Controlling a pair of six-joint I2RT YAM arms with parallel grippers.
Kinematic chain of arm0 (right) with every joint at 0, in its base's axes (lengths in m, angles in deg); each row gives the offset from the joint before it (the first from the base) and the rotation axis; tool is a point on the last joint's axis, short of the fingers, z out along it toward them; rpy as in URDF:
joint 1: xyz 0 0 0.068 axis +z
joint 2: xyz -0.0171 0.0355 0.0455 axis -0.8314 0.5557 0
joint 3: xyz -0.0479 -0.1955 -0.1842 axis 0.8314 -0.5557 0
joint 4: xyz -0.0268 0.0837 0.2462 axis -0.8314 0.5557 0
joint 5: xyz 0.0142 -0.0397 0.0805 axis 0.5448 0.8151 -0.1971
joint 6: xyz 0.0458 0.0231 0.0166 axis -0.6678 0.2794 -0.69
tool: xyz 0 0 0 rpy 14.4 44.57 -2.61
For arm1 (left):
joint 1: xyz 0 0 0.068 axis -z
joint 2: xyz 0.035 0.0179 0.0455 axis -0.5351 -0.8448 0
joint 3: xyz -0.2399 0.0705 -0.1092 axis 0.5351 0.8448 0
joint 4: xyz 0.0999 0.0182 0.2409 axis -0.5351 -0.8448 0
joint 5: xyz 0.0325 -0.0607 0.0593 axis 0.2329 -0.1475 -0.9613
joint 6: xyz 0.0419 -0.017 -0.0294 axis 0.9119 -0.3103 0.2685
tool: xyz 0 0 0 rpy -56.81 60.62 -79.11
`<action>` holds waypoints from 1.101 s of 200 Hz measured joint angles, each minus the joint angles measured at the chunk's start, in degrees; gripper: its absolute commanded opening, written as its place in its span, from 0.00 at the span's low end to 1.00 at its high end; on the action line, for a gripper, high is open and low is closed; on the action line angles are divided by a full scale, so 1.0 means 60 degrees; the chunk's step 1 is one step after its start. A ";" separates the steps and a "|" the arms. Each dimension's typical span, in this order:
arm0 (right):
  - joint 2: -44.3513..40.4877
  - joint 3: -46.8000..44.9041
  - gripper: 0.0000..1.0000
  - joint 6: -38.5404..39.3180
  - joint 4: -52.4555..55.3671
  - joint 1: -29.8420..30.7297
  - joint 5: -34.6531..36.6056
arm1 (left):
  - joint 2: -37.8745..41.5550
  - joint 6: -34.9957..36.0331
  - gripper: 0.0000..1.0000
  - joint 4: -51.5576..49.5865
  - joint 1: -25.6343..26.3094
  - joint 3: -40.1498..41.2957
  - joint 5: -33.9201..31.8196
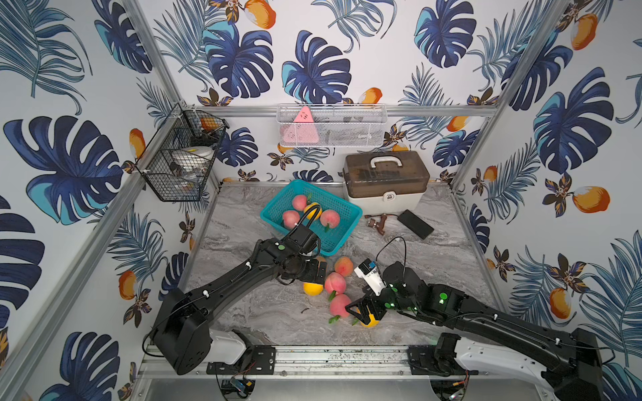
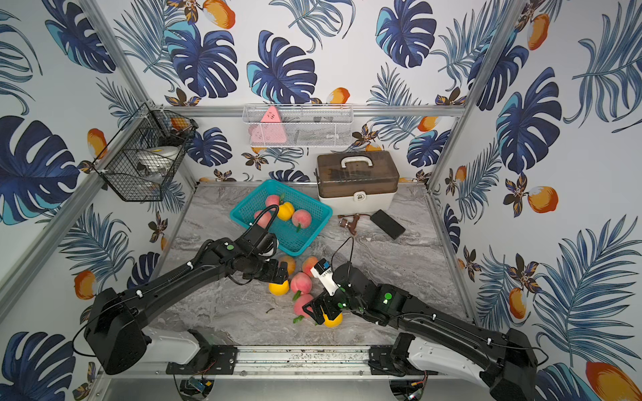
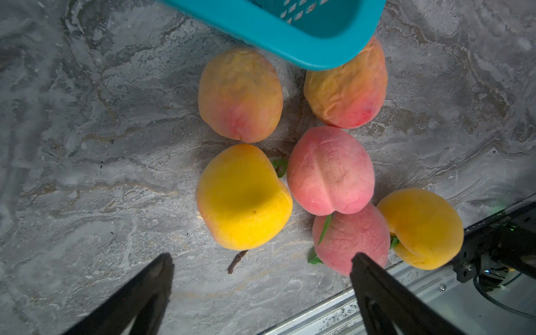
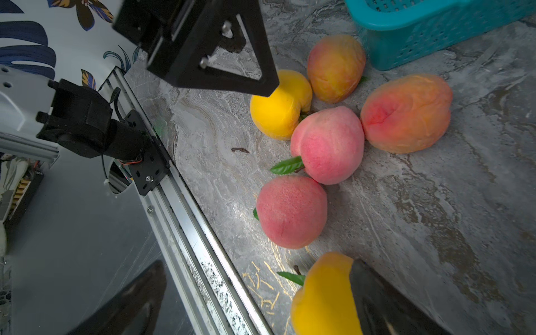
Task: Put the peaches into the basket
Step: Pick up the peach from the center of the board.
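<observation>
The yellow peach [image 1: 312, 289] [image 3: 244, 197] is below my left gripper and outside the basket. My left gripper should go down around it next with open fingers, then close them on the peach's sides.
The teal basket [image 1: 328, 241] stands tilted at the back of the table and holds several peaches [image 1: 330, 218]. Several more peaches lie loose in front of it, pink ones [image 1: 334, 283] and yellow ones [image 1: 312, 289]. My left gripper [image 1: 320, 274] hovers open over this cluster; in the left wrist view its jaws [image 3: 261, 258] stand wide apart with bare table between them, below a yellow peach [image 3: 243, 197]. My right gripper [image 1: 363, 314] is open at the front of the cluster. A yellow peach [image 4: 322, 295] lies between its jaws, against one fingertip [image 4: 374, 293].
A brown-lidded storage box [image 1: 385, 180], a black flat device [image 1: 415, 224] and a small brown object [image 1: 377, 222] sit at the back right. A black wire rack [image 1: 180, 156] and a white mesh tray [image 1: 331, 126] hang on the walls. A metal rail [image 1: 330, 357] borders the front edge.
</observation>
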 measured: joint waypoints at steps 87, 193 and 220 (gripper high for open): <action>0.0561 -0.0146 1.00 0.0175 -0.0987 0.0117 0.0004 | -0.0590 0.0000 0.98 0.0568 0.0000 0.0382 0.0073; 0.0841 -0.0219 1.00 0.0182 -0.1286 0.0117 -0.0062 | -0.1271 0.0004 0.96 0.1198 0.0000 0.0805 0.0178; 0.0878 -0.0219 1.00 0.0186 -0.1333 0.0117 -0.0066 | -0.1406 0.0004 0.93 0.1330 0.0000 0.0863 0.0171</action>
